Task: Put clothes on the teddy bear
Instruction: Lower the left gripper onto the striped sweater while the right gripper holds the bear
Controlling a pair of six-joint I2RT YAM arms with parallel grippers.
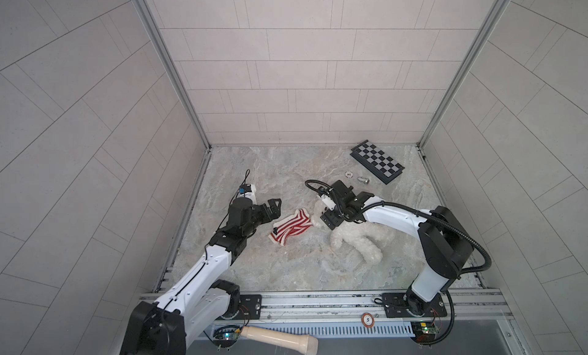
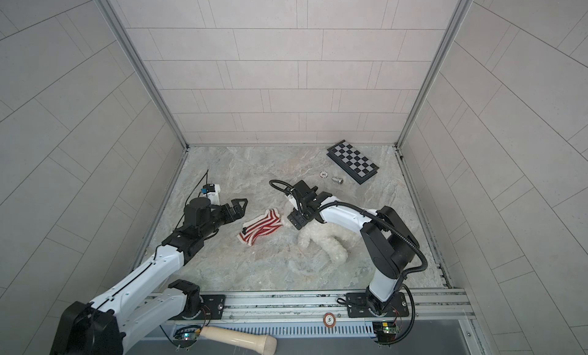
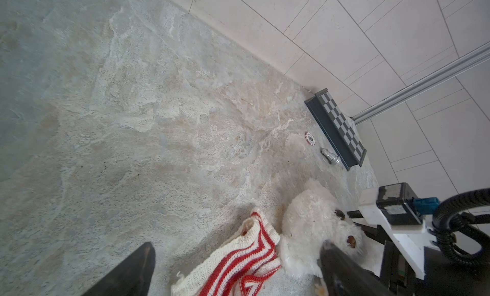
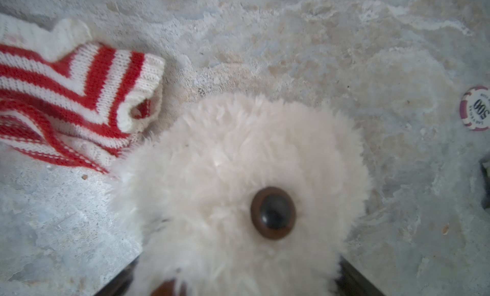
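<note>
My right gripper needs to close its fingers on the bear's furry head, as the head is just below it between them and the fur already touches both.
The teddy bear is fluffy and white and lies right of the table's middle, head toward the left. My right gripper hangs over that head, open, with the jaws wide on either side and fur against both. The right wrist view shows the bear's head with a brown eye filling the gap. A red-and-white striped knit garment lies crumpled just left of the head, touching the fur. My left gripper hovers open left of the garment, holding nothing.
A folded chessboard lies at the back right, with a poker chip and a small metal piece beside it. A wooden handle and another chip rest by the front rail. Tiled walls enclose three sides.
</note>
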